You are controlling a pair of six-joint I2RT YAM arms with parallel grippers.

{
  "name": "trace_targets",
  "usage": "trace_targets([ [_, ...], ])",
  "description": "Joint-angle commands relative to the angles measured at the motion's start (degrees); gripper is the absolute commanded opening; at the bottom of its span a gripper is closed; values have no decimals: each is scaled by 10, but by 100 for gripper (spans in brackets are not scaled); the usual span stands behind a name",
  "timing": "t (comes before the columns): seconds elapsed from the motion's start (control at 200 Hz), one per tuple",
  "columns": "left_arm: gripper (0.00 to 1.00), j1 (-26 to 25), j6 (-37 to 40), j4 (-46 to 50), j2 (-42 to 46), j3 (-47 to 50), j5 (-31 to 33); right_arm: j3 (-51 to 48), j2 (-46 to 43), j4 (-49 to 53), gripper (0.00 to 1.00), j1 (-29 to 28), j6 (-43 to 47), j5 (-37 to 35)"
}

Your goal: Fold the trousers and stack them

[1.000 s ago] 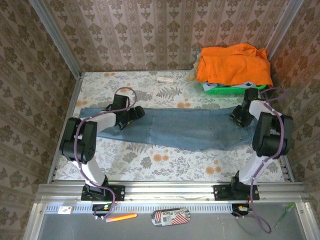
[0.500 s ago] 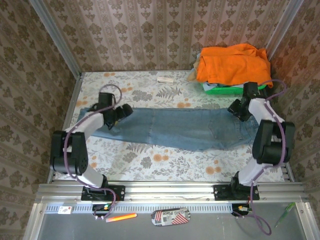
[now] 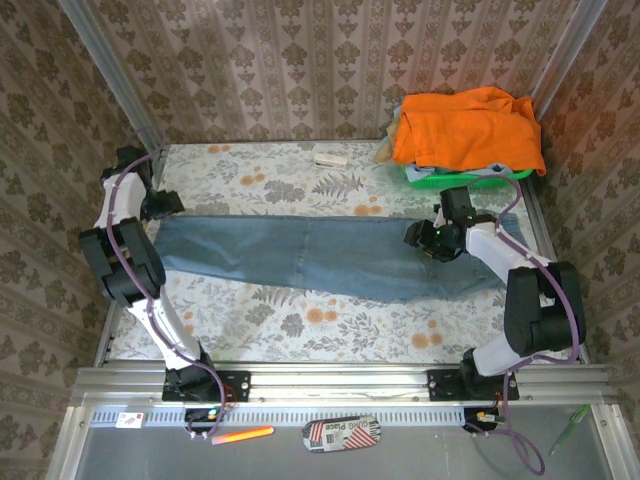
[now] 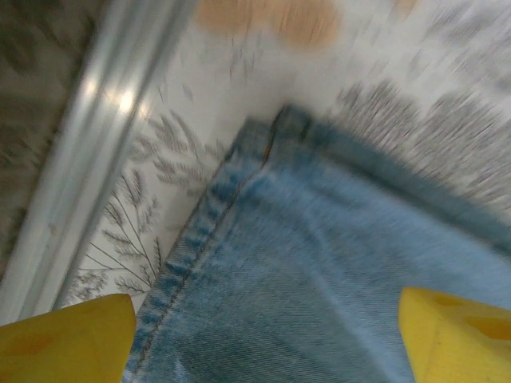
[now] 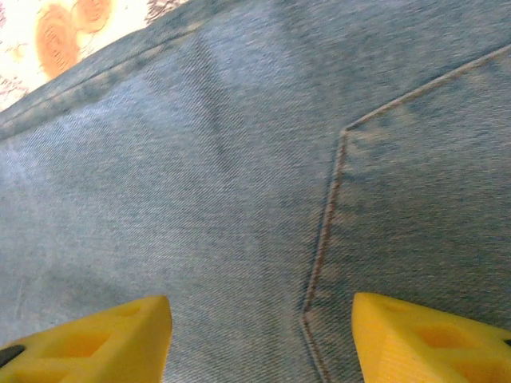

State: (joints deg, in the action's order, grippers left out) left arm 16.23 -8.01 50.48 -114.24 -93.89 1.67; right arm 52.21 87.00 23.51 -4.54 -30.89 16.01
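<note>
My left gripper moves down and back toward my base onto the middle of the leg-end hem (image 3: 163,245) next. Its open fingers still hover near the hem's far corner, hence this move.
The trousers (image 3: 330,255), faded blue jeans, lie flat and stretched across the table from left to right. My left gripper (image 3: 166,204) hovers over the hem end by the left wall. In the left wrist view its yellow fingers (image 4: 68,335) stand wide apart above the stitched hem corner (image 4: 267,140), gripping nothing. My right gripper (image 3: 419,238) is over the seat end. In the right wrist view this gripper (image 5: 259,343) is open, and its fingertips (image 5: 92,339) straddle a back-pocket seam (image 5: 327,215) without pinching the denim.
A bright orange garment (image 3: 465,125) is heaped on a green basket (image 3: 440,180) at the back right. A small white item (image 3: 328,158) lies at the back of the table. An aluminium rail (image 4: 104,120) runs close beside the hem on the left.
My left gripper has moved left along the leg to the hem end near the wall. My right gripper has moved from the waistband edge inward over the seat, and its jaws have widened.
</note>
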Motion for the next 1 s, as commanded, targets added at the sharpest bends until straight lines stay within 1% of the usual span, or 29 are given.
trace_targets([
  [0.0, 90, 3, 88, 76, -37, -30, -29, -11, -34, -46, 66, -7, -3, 38],
  [0.04, 92, 3, 99, 77, -45, -27, 2, -11, -38, -50, 67, -8, -2, 47],
  [0.11, 95, 9, 127, 75, -49, -12, 30, -11, -46, -51, 69, -12, -1, 54],
  [0.13, 96, 14, 131, 69, -46, -5, 30, -12, -47, -51, 70, -12, 1, 57],
  [0.2, 97, 37, 122, 46, -43, 14, -10, -13, -54, -49, 71, -13, 5, 61],
  [0.285, 96, 39, 131, 59, -66, 3, 14, -19, -65, -54, 71, -14, 5, 61],
  [0.31, 95, 40, 131, 59, -72, 2, 13, -18, -66, -54, 71, -14, 5, 61],
  [0.36, 90, 40, 130, 64, -84, 1, -9, -19, -68, -54, 71, -15, 5, 62],
  [0.42, 84, 37, 131, 71, -103, 0, -17, -22, -68, -56, 71, -15, 4, 60],
  [0.5, 78, 34, 130, 81, -123, -2, -28, -22, -69, -57, 71, -15, 4, 58],
  [0.53, 77, 35, 130, 79, -125, 0, -36, -22, -68, -55, 71, -15, 5, 54],
  [0.545, 77, 35, 129, 76, -125, 3, -41, -22, -84, -54, 71, -14, 6, 53],
  [0.61, 70, 35, 126, 74, -126, 6, -51, -23, -90, -53, 71, -14, 7, 51],
  [0.695, 65, 34, 124, 67, -122, 20, -69, -24, -92, -54, 71, -14, 7, 47],
  [0.765, 53, 34, 124, 61, -117, 29, -78, -23, -96, -53, 70, -14, 7, 47],
  [0.845, 35, 35, 125, 67, -118, 28, -89, -22, -101, -51, 70, -12, 8, 46],
  [0.905, 14, 34, 124, 74, -122, 23, -92, -24, -107, -50, 70, -12, 9, 44],
  [0.93, 0, 34, 122, 74, -122, 24, -92, -25, -108, -50, 70, -11, 8, 42],
  [0.995, 0, 32, 119, 75, -118, 24, -92, -27, -114, -48, 70, -7, 10, 41],
])
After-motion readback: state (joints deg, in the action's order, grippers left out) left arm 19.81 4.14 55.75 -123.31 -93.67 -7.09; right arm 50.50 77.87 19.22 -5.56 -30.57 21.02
